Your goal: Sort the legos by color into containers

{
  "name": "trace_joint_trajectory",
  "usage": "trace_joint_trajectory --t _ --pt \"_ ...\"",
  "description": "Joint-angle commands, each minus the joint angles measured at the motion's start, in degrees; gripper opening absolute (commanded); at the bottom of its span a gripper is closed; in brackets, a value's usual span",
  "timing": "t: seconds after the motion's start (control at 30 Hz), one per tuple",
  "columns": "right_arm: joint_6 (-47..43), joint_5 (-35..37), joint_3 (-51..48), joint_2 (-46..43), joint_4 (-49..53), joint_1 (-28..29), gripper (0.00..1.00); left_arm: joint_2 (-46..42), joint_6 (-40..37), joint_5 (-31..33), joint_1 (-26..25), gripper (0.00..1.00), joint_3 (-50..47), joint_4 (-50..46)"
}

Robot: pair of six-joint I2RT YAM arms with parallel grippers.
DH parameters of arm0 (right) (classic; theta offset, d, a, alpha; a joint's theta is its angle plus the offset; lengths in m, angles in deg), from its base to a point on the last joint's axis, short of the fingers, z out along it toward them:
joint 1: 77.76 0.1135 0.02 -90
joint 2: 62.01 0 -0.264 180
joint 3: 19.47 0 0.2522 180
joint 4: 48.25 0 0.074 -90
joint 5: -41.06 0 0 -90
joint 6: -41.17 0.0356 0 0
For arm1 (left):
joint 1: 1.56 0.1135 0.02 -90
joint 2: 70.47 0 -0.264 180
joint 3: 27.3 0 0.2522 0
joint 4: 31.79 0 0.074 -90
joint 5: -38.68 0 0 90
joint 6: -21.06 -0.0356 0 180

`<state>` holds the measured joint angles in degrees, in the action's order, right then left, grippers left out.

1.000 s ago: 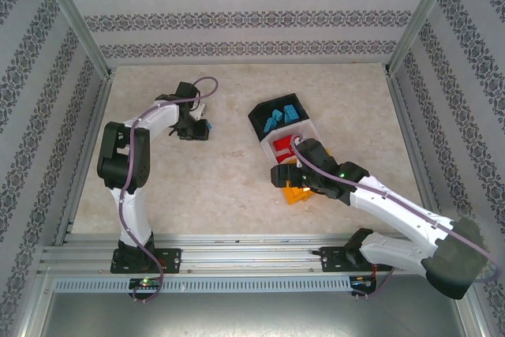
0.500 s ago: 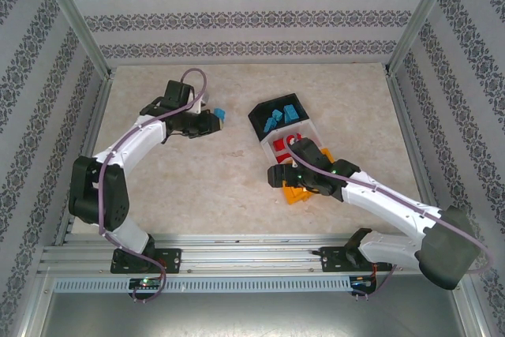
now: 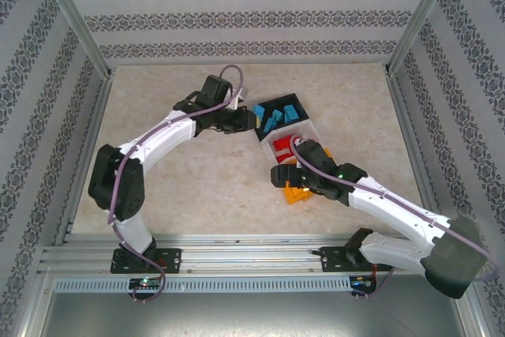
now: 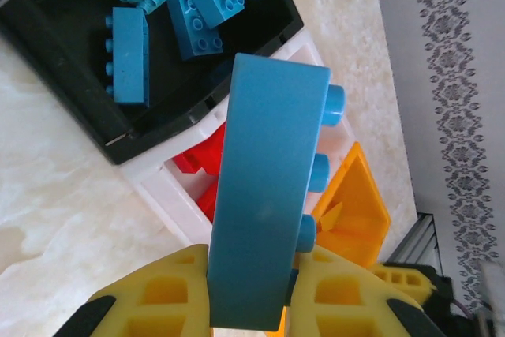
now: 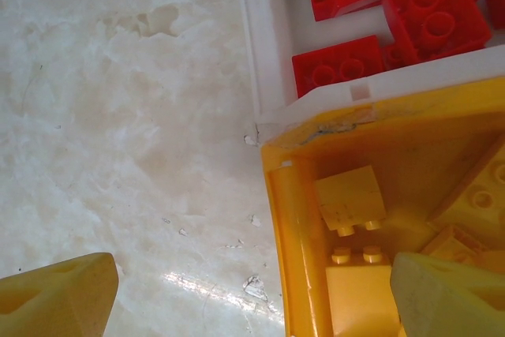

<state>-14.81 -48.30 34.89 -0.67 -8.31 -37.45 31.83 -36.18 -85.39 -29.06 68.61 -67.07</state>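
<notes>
The left gripper moves over the black bin (image 3: 261, 129) and down to release the light-blue lego next, since the bin's blue legos lie beside and below this gripper.
My left gripper (image 4: 248, 274) is shut on a long light-blue lego (image 4: 268, 195), studs facing right, held above the joined containers. In the top view this gripper (image 3: 249, 117) hovers at the left edge of the black bin (image 3: 261, 129), which holds several blue legos (image 4: 130, 53). The white bin (image 4: 170, 187) holds red legos (image 5: 434, 13). The orange-yellow bin (image 5: 296, 219) holds yellow legos (image 5: 351, 199). My right gripper (image 5: 252, 297) is open and empty, low over that bin's left wall, with one finger on each side; the same gripper (image 3: 282, 175) shows from above.
The three bins sit in a diagonal row right of the table's middle. Bare marbled tabletop (image 3: 197, 179) spreads to their left and front. Patterned walls and metal posts (image 3: 83, 29) enclose the table.
My left arm has swung right across the table with the blue lego, from the left-middle area to the black bin's edge. The right arm has hardly moved.
</notes>
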Motion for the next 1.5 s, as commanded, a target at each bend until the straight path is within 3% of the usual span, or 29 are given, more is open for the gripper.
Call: trace_joint_trajectory --t 0.0,0.4,0.9,1.37,1.47 --pt "0.6 1.9 -1.3 -2.0 2.0 -0.8 0.9 5.0 1.7 0.9 -0.8 0.1 3.1 3.4" --pt "1.6 2.5 -5.5 -9.9 5.3 -6.1 0.91 18.3 3.7 0.3 -2.9 0.1 15.2 4.6" --pt "1.5 2.6 -6.6 -12.9 7.8 -8.0 0.92 31.3 1.0 3.2 -2.9 0.09 32.8 -3.6" --pt "1.3 1.6 -8.0 -14.3 8.2 -9.7 0.92 35.4 -0.1 3.8 -2.9 0.1 34.2 -5.5" --pt "1.3 1.6 -8.1 -14.3 8.0 -9.8 0.93 35.4 -0.2 3.9 -2.9 0.2 34.6 -5.9"
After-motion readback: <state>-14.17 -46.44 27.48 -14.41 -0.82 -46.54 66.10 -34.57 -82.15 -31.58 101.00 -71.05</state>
